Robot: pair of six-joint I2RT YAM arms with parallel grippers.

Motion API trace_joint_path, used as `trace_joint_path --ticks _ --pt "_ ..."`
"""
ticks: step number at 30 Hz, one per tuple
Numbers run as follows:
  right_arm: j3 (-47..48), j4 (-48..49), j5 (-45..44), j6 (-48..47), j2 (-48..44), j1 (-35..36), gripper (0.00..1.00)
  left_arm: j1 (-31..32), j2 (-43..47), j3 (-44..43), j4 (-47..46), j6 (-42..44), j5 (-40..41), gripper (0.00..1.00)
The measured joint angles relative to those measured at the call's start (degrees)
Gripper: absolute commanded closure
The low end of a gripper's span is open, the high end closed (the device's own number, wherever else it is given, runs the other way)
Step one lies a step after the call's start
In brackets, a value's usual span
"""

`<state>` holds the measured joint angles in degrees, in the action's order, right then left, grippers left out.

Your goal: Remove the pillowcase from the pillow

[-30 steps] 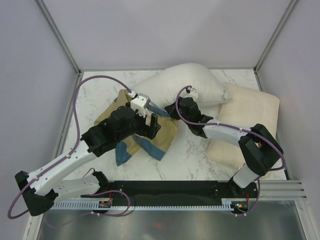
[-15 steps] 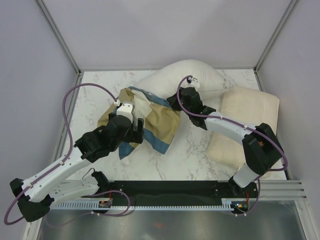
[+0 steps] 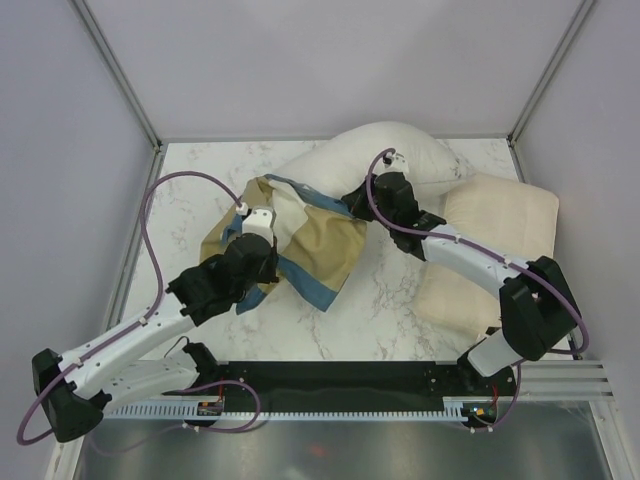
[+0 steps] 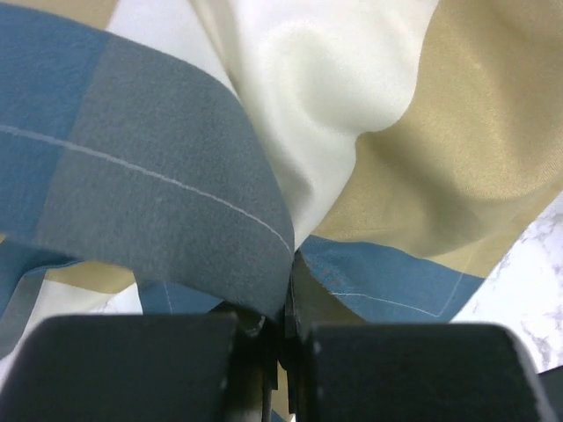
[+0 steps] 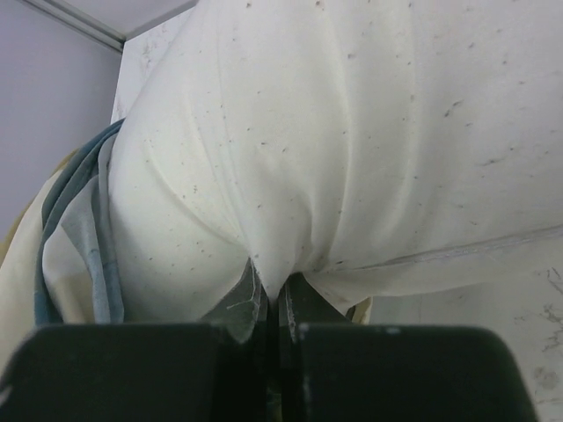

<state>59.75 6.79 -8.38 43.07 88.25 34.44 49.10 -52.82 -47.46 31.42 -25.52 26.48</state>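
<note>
My right gripper will next pull up and toward the flatter cream pillow's far end and then release, because the pillowcase (image 3: pixel 315 238) still covers one end of the pillow.
The pillowcase (image 3: pixel 315 238), in blocks of steel blue, tan and cream, lies crumpled at the table's middle left, its far end still over one end of the pillow (image 3: pixel 395 152). The pillow is plump and off-white and lies at the back. My left gripper (image 4: pixel 288 274) is shut on a fold of the blue and tan fabric; in the top view it (image 3: pixel 270 262) sits at the pillowcase's near left edge. My right gripper (image 5: pixel 280 297) is shut on a pinch of the pillow's white cloth, at the pillow's near side (image 3: pixel 358 204) where the pillowcase (image 5: pixel 75 220) ends.
A flatter cream pillow (image 3: pixel 500 235) lies at the right on the marble table (image 3: pixel 380 310), partly under the right arm. Grey walls stand close on three sides. Purple cables loop off both arms.
My left gripper has moved to the pillowcase's near edge and closed on the fabric. My right gripper has drawn back and right with the pillow, and more pillow shows.
</note>
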Motion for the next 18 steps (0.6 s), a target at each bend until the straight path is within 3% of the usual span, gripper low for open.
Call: trace_joint_path --ticks 10,18 --pt "-0.11 -2.19 8.48 -1.03 -2.58 -13.18 1.0 -7.17 11.58 -0.24 1.84 0.2 -0.15 0.98" --pt "5.46 -6.32 13.79 -2.03 -1.6 -16.98 1.0 -17.57 12.04 -3.41 4.24 4.74 -2.45 0.98"
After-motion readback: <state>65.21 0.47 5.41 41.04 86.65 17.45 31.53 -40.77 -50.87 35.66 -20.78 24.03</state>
